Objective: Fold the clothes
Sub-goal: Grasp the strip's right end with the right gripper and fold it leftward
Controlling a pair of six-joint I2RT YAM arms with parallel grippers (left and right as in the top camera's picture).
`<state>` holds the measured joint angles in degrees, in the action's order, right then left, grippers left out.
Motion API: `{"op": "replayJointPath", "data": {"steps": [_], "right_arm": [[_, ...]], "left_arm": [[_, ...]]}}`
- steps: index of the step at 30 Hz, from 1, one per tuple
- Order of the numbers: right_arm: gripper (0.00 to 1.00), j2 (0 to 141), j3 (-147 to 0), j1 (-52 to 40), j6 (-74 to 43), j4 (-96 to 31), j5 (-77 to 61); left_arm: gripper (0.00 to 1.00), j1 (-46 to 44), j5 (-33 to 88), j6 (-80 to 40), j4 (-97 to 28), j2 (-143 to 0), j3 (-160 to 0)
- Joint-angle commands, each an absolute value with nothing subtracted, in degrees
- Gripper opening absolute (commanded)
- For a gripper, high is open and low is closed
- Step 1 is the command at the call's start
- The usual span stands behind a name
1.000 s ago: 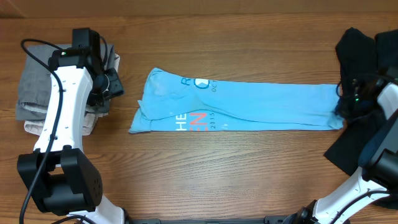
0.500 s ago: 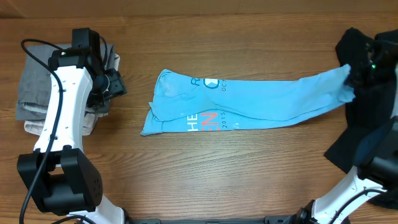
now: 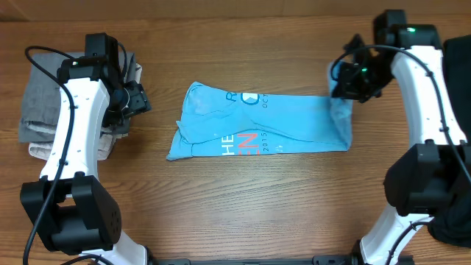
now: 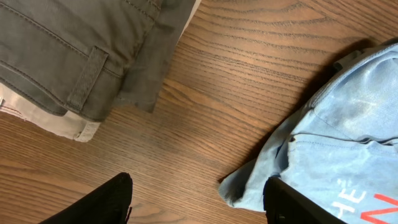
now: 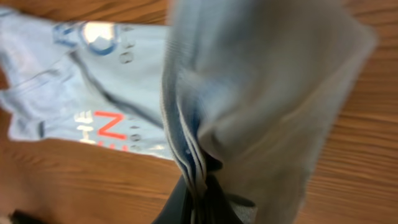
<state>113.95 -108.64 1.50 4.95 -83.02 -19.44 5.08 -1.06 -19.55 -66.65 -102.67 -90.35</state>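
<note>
I will move my right gripper down and to the left in the overhead view, lay the T-shirt's lifted end onto the red lettering and let go of it, because that part of the T-shirt is flat.
The light blue T-shirt lies folded lengthwise in the middle of the table, blue-and-red lettering up. My right gripper is shut on its right end and holds that end lifted, doubled back toward the left. In the right wrist view the pinched layers hang from the fingers. My left gripper is open and empty, left of the shirt's collar end. In the left wrist view its fingers straddle bare wood, the shirt's corner by the right finger.
A stack of folded grey and beige clothes lies at the left edge, also in the left wrist view. A dark garment lies at the right edge.
My right gripper has lifted the shirt's right end and carried it left over the shirt, shortening its visible length by about a quarter. The shirt's left end slid slightly right. The left arm has not moved.
</note>
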Motion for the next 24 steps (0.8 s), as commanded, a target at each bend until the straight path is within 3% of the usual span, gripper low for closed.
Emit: {"op": "replayJointPath", "data": {"steps": [1,20,21,24], "right_arm": [[0.04,111.55,-108.81,-1.98,4.47,-82.35,-21.93],[0.04,111.66,-85.54,-19.9,-10.61,-52.31,-24.91],[0.06,111.66,-85.49,-20.25,-10.76,-51.92,-24.93],[0.39,111.63,-85.67,-20.56,-10.76,-51.44,-24.99]], "left_arm": [[0.73,5.23,-0.58,-19.31,-66.63,-102.85,-90.15],[0.74,5.23,-0.36,-19.31,-66.87,-102.85,-90.15],[0.74,5.23,-0.38,-19.31,-66.87,-102.85,-90.15],[0.74,5.23,-0.38,-19.29,-66.89,-102.85,-90.15]]}}
